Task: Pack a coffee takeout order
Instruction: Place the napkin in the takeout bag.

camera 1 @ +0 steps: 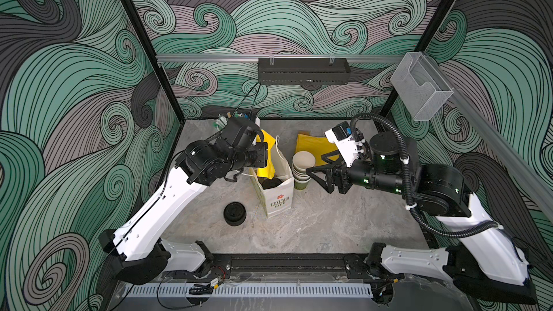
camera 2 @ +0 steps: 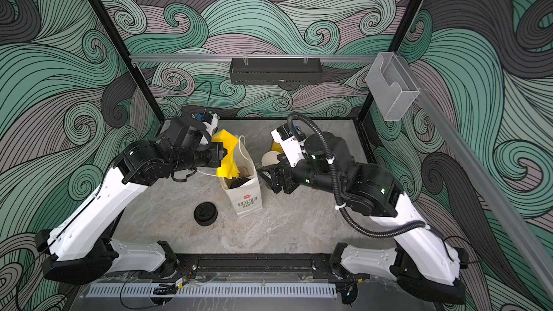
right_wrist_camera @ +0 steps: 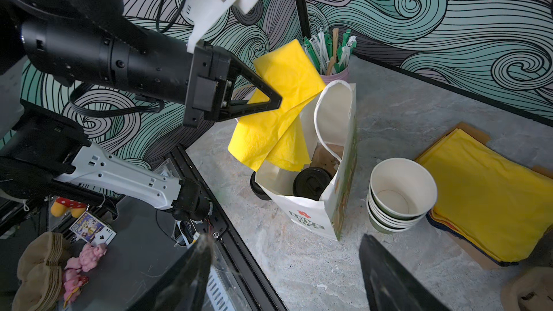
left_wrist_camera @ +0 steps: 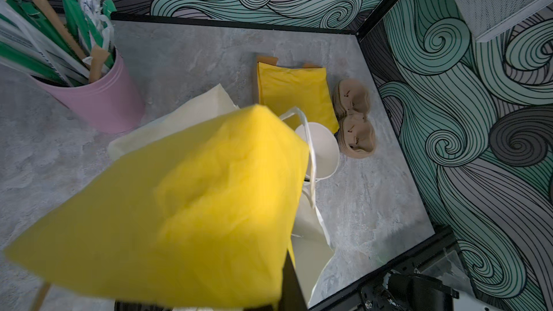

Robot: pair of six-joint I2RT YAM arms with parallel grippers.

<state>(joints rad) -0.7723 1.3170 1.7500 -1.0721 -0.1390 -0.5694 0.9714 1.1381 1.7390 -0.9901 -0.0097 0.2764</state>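
My left gripper goes down toward the opening of the white paper bag (camera 1: 275, 201) next. It then lets go of the bright-yellow sheet (camera 1: 267, 157) there, since the bag's opening is below the fingers.
My left gripper (right_wrist_camera: 276, 101) is shut on a bright-yellow sheet (right_wrist_camera: 278, 127), which hangs over the open mouth of a white paper bag (right_wrist_camera: 308, 216). Inside the bag, a black cup lid (right_wrist_camera: 312, 182) shows beside tan carrier pulp (right_wrist_camera: 324, 158); the cup's body is hidden. In both top views the sheet (camera 1: 267, 157) (camera 2: 227, 157) droops into the bag (camera 1: 275, 201) (camera 2: 247, 201). In the left wrist view the sheet (left_wrist_camera: 185, 210) covers the lower left and middle, with one finger (left_wrist_camera: 289, 288) at its edge. My right gripper (camera 1: 317, 169) (right_wrist_camera: 291, 276) stands open and empty to the right of the bag.
A stack of lidless cups (camera 1: 302, 169) (right_wrist_camera: 401, 195) stands right beside the right gripper. Behind it lie a pile of yellow sheets (right_wrist_camera: 490, 195) and stacked tan carriers (left_wrist_camera: 356, 121). A stack of black lids (camera 1: 235, 213) sits front left of the bag. A pink pot of straws (left_wrist_camera: 95, 97) stands back left.
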